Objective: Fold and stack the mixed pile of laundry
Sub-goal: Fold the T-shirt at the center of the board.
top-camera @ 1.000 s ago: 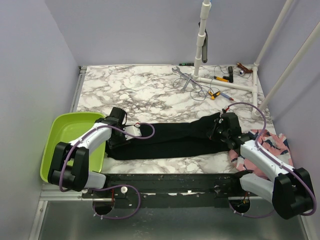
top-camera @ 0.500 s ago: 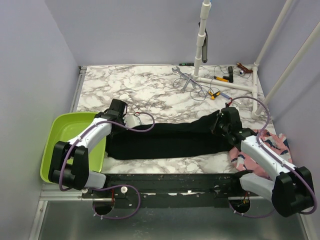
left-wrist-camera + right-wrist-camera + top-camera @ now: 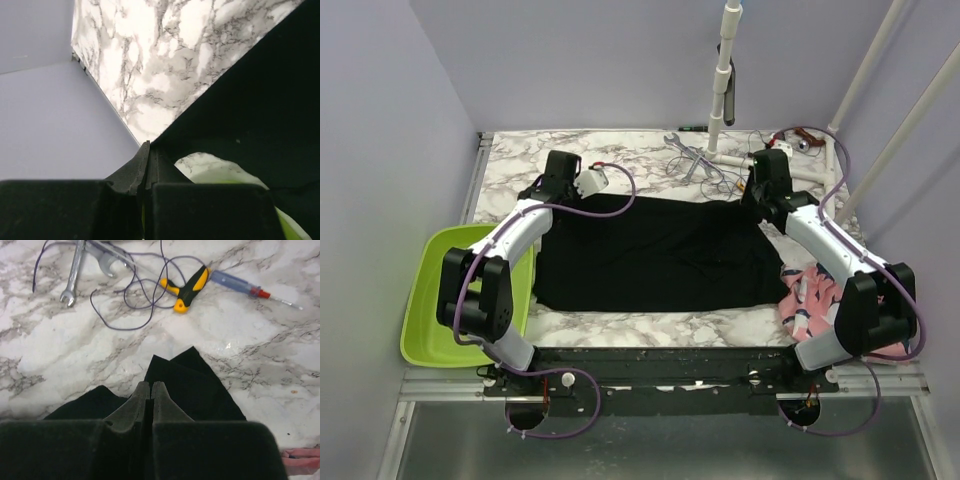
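The garment still lies wide across the table. My right gripper will next pull the held far corner back over the spread black cloth and release it there.
A large plain black garment (image 3: 660,255) lies spread wide across the marble table (image 3: 620,160). My left gripper (image 3: 553,198) is shut on its far left corner, and in the left wrist view the black cloth (image 3: 250,100) runs taut away from the closed left gripper (image 3: 147,146). My right gripper (image 3: 757,199) is shut on the far right corner; the black fabric (image 3: 192,382) pokes out beyond the closed right gripper (image 3: 151,385). A pink garment with dark shark print (image 3: 812,300) lies crumpled at the table's right front, under the right arm.
A lime green basin (image 3: 430,300) sits at the left front edge. Just beyond the right gripper lie a wrench (image 3: 74,270), a yellow-and-black tool (image 3: 190,287), a slim screwdriver (image 3: 245,284) and a purple wire loop (image 3: 145,300). A white pipe frame (image 3: 720,90) stands at the back.
Both grippers moved toward the far side of the table, drawing the black garment out from a narrow band into a wide sheet. The left gripper shut on its corner.
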Controlling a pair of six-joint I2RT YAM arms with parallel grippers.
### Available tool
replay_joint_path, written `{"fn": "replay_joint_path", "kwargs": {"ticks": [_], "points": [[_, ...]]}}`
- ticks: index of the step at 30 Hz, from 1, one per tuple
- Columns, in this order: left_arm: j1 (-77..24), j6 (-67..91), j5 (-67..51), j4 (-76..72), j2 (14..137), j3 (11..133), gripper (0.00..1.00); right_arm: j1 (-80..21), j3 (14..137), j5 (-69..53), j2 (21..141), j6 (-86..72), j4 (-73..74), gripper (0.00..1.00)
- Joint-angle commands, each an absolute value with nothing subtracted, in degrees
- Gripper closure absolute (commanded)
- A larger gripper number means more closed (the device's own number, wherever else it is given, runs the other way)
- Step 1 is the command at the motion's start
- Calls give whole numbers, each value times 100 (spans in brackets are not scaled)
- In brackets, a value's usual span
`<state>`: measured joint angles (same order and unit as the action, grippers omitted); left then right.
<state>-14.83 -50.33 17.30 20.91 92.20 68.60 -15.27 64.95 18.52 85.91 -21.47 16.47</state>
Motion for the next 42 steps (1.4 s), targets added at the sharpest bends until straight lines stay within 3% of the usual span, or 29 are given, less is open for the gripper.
{"fn": "replay_joint_path", "kwargs": {"ticks": [1,12,15,18,20,26,30,36,39,42], "points": [[-1415,-5132,1832,1915,8965,6175,100,-1485,6081,1351,8435,-2105,1960,99],[-1424,-5700,946,2561,8262,4545,100,-1987,4211,-47,7492,-3191,2294,99],[-1424,-5721,1202,2390,8460,4364,100,-2039,3777,-564,7417,-3443,2181,90],[-1424,-5702,1311,2352,8634,4378,100,-2047,3606,-923,7317,-3517,2149,69],[-1424,-5672,1301,2398,8670,4436,100,-2048,3851,-967,7153,-3456,2489,64],[-1424,-5652,1300,2363,8619,4457,100,-2040,4619,982,6420,-3273,2984,44],[-1424,-5642,1399,2223,8639,4389,100,-2024,4796,2166,6926,-3123,3206,38],[-1424,-5639,1392,2120,8634,4326,100,-1978,4841,911,7933,-2773,2119,40],[-1424,-5671,1434,2093,8646,4302,100,-1982,4870,784,8295,-2535,1499,60],[-1422,-5703,1498,2059,8620,4250,100,-1979,5073,1049,8707,-2549,1938,78]]}}
